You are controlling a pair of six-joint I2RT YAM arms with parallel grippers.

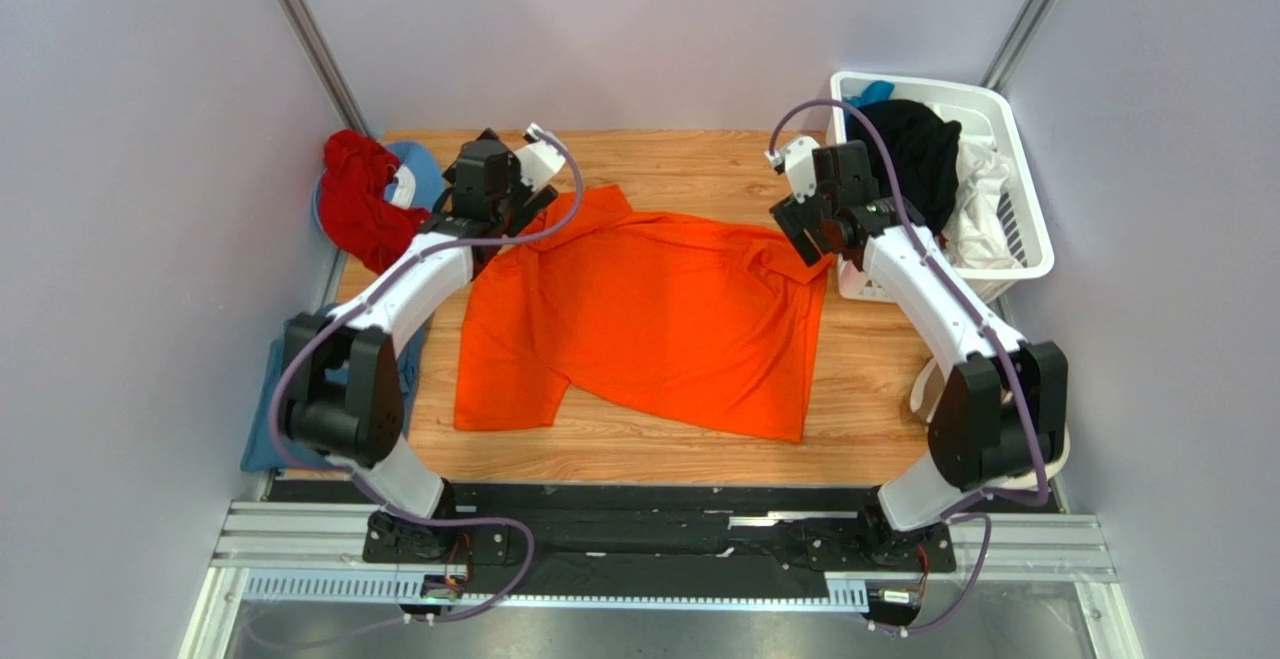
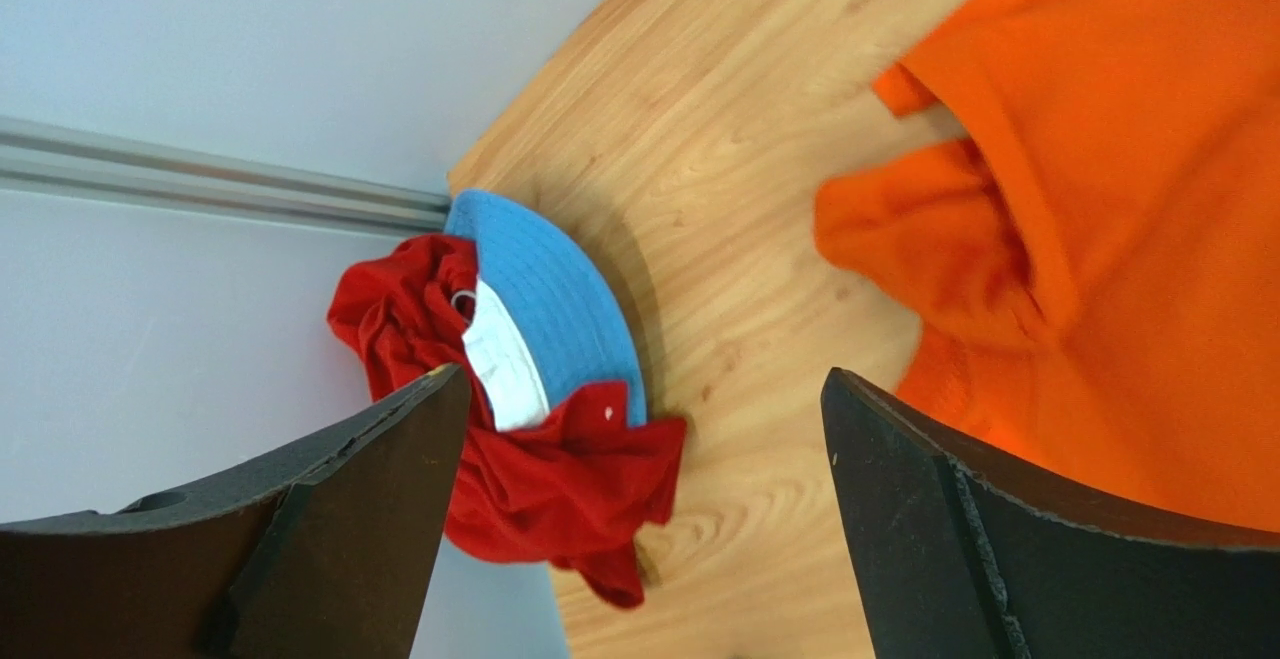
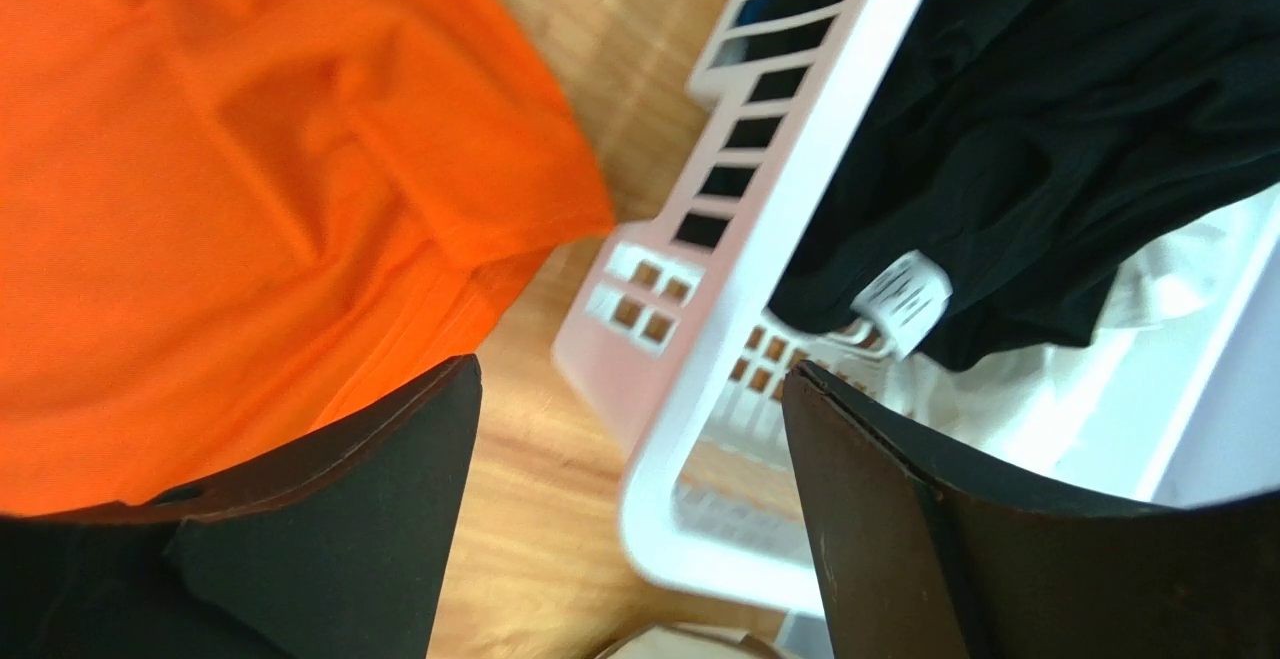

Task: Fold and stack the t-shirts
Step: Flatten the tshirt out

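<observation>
My right gripper should pull back from the basket and go down onto the t-shirt's near hem corner on the basket's side (image 1: 798, 434), because that corner lies flat with bare wood along its edge.
A bright orange t-shirt (image 1: 646, 314) lies spread on the wooden table, rumpled along its far edge. My left gripper (image 1: 508, 197) hangs above the shirt's far left corner, open, with nothing between its fingers (image 2: 376, 509); the left wrist view shows the orange cloth (image 2: 1112, 239) off to the right. My right gripper (image 1: 812, 221) hovers over the far right corner, also open and holding nothing, with the orange shirt (image 3: 226, 194) on its left. A black t-shirt (image 1: 917, 149) and a white one (image 1: 980, 209) lie in the basket. A dusty blue shirt (image 1: 274, 397) sits at the table's left edge.
A white slatted basket (image 1: 1029, 217) stands at the back right, its rim (image 3: 781, 164) just under the right gripper. A red cloth (image 1: 358, 197) and a light blue cap (image 2: 549, 292) lie bunched at the back left corner. Grey walls close in both sides.
</observation>
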